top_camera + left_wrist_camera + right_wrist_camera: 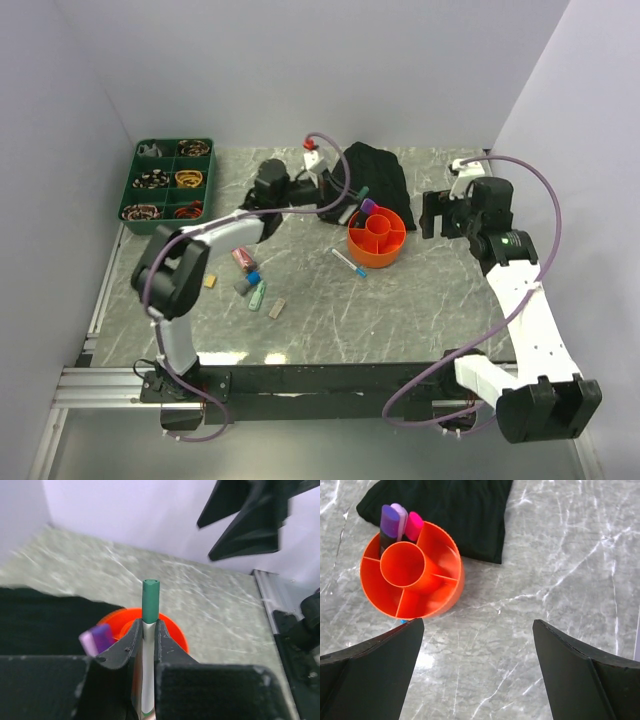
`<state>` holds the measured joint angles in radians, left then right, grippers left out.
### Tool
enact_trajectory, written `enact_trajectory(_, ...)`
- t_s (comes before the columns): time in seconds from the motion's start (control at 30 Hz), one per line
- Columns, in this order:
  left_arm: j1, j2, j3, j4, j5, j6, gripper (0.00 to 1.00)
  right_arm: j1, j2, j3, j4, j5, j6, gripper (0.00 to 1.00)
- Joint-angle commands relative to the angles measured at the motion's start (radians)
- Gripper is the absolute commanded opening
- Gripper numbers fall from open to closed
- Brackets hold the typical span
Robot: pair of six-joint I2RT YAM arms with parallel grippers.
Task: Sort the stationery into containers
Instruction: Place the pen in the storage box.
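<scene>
My left gripper moves down toward the open section (360,239) beside the purple marker next, since the pen is still above the orange tub's rim.
My left gripper (352,203) is shut on a thin white pen with a green cap (150,600) and holds it just left of and above the round orange tub (377,238). The pen's cap (363,191) points over the tub's far rim. The tub (412,575) holds a purple marker (389,520) and a pink marker (413,525) in one outer section. My right gripper (477,625) is open and empty, hovering right of the tub (435,215). The dark green tray (168,180) sits at the far left, holding coiled bands.
A blue-capped pen (348,263) lies just in front of the tub. Short markers (243,260) and tan erasers (277,309) lie near the left arm. A black fabric heap (375,170) lies behind the tub. Walls close in the left, back and right.
</scene>
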<state>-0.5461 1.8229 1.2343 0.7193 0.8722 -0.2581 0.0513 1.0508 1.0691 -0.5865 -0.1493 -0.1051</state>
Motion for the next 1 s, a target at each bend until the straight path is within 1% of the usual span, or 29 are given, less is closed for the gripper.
enact_trajectory(0.0, -0.043, 0.084, 0.086, 0.160, -0.026, -0.162, 0.01, -0.034, -0.067, -0.037, 0.004, 0.004, 0.012, 0.98)
enact_trajectory(0.13, -0.077, 0.163, 0.108, 0.172, -0.045, -0.168, 0.01, -0.047, -0.100, -0.077, -0.006, -0.012, 0.022, 0.98)
enact_trajectory(0.2, -0.083, 0.179, 0.113, 0.180, -0.050, -0.173, 0.01, -0.083, -0.104, -0.098, -0.012, -0.029, 0.031, 0.98)
enact_trajectory(0.37, -0.086, 0.225, 0.116, 0.222, -0.052, -0.191, 0.01, -0.091, -0.109, -0.139, -0.018, -0.042, 0.038, 0.98)
enact_trajectory(0.6, -0.054, 0.297, 0.100, 0.354, -0.012, -0.263, 0.01, -0.100, -0.054, -0.095, -0.036, -0.029, 0.027, 0.98)
enact_trajectory(0.73, -0.043, 0.345, 0.122, 0.391, 0.016, -0.267, 0.01, -0.105, -0.034, -0.077, -0.055, -0.021, 0.021, 0.98)
enact_trajectory(0.8, -0.043, 0.358, 0.126, 0.405, 0.024, -0.259, 0.07, -0.103, -0.028, -0.078, -0.058, -0.019, 0.016, 0.98)
enact_trajectory(0.83, -0.043, 0.355, 0.126, 0.416, 0.019, -0.260, 0.13, -0.103, -0.026, -0.080, -0.059, -0.019, 0.016, 0.98)
enact_trajectory(0.87, -0.043, 0.349, 0.125, 0.419, 0.014, -0.263, 0.23, -0.103, -0.020, -0.080, -0.059, -0.021, 0.015, 0.98)
enact_trajectory(0.97, -0.040, 0.290, 0.120, 0.408, 0.042, -0.277, 0.36, -0.103, -0.009, -0.075, -0.053, -0.029, 0.024, 0.99)
